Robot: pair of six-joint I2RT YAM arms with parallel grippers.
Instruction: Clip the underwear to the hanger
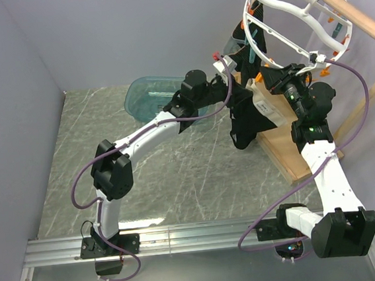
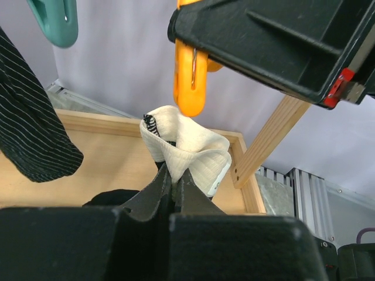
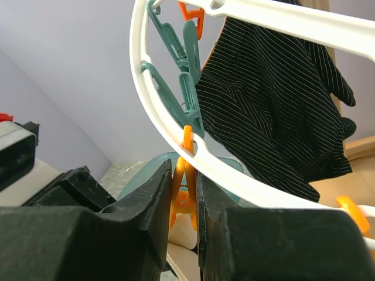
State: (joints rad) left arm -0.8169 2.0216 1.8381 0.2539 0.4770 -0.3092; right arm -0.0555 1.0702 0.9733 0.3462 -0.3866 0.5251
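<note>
The orange clip's tips hang above the left gripper, to its right in the top view, so the gripper should move up toward them and release the waistband there.
The underwear (image 1: 242,118) is black with a cream waistband (image 2: 193,149). My left gripper (image 2: 171,171) is shut on the bunched waistband and holds it up under the white ring hanger (image 1: 294,10). It also shows in the top view (image 1: 240,77). My right gripper (image 3: 183,170) is shut on an orange clip (image 3: 185,193) hanging from the hanger's rim (image 3: 153,111). In the left wrist view this orange clip (image 2: 190,76) hangs just above the waistband. I cannot tell whether the fabric sits between the clip's tips. My right gripper also shows in the top view (image 1: 269,78).
A black striped garment (image 3: 275,111) hangs clipped on the hanger beside teal clips (image 3: 186,70). The hanger hangs on a wooden pole (image 1: 354,11) over a wooden base (image 1: 288,151). A teal basin (image 1: 150,94) stands at the back, behind the left arm.
</note>
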